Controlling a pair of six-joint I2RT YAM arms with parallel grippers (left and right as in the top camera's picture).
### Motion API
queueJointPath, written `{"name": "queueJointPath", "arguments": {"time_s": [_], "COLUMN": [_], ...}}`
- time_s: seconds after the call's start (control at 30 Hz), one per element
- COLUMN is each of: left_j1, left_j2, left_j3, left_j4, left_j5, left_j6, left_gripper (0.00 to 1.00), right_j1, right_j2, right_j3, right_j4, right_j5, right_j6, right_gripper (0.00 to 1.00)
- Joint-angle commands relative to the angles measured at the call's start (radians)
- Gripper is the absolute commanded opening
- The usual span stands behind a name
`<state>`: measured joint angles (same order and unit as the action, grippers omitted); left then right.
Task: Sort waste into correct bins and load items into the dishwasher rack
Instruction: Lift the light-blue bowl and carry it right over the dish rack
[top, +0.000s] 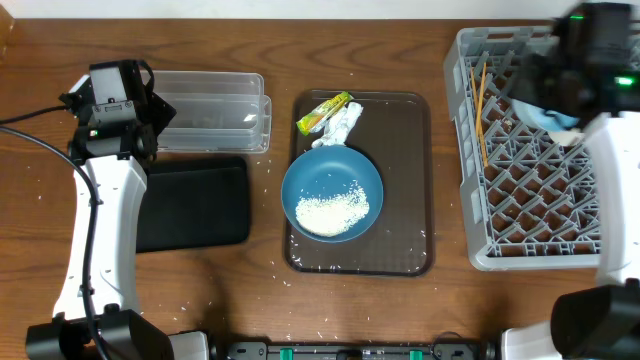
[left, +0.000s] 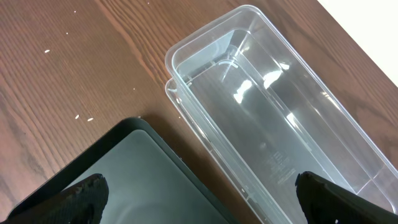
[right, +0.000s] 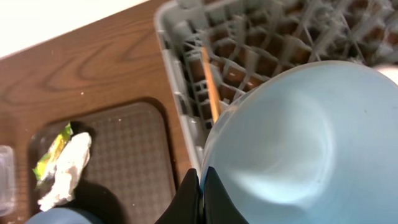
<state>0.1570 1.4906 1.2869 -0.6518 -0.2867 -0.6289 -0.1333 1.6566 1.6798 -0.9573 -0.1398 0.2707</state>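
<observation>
I should move my right gripper back and down, tilt the light-blue bowl, and release the bowl's rim at the rack's middle slots, which are empty below my gripper.
The dark-blue bowl (top: 332, 194) with a heap of rice (top: 333, 211) sits on the brown serving tray (top: 410, 240). The tissue (top: 341, 127) and the yellow-green wrapper (top: 324, 112) lie at the tray's far end; both also show in the right wrist view, tissue (right: 64, 170) and wrapper (right: 52, 152). My right gripper (right: 200, 186) is shut on the rim of the light-blue bowl (right: 298, 143), held over the grey rack (top: 530, 150). Chopsticks (top: 482, 105) lie in the rack. My left gripper (left: 199, 196) is open and empty above the clear tub (left: 273, 118) and the black tray (left: 137, 180). A pale cup in the rack is partly in view.
Loose rice grains are scattered on the wood table near the brown tray's front (top: 290, 268) and beside the black tray (left: 84, 117). The clear tub (top: 215, 110) and the black tray (top: 195, 203) sit side by side at the left.
</observation>
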Motion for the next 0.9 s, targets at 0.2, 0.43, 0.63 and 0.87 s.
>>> {"name": "queueJointPath", "arguments": {"time_s": [0.2, 0.43, 0.63, 0.87], "left_j1": [0.005, 0.005, 0.005, 0.005], "left_j2": [0.008, 0.008, 0.008, 0.008], "left_j3": [-0.006, -0.006, -0.006, -0.006], "left_j4": [-0.003, -0.003, -0.003, -0.003], "left_j5": [-0.002, -0.002, -0.002, -0.002], "left_j6": [-0.005, -0.005, -0.005, -0.005], "left_gripper": [0.99, 0.99, 0.99, 0.99], "right_j1": [-0.249, -0.355, -0.42, -0.499], "right_j2": [-0.002, -0.001, -0.001, -0.001], "right_j3": [-0.007, -0.071, -0.171, -0.286], "right_j4": [-0.041, -0.056, 0.013, 0.177], "right_j5": [-0.353, -0.497, -0.605, -0.746], "right_j6": [0.006, 0.005, 0.006, 0.006], "right_gripper": [0.01, 0.01, 0.01, 0.01]}}
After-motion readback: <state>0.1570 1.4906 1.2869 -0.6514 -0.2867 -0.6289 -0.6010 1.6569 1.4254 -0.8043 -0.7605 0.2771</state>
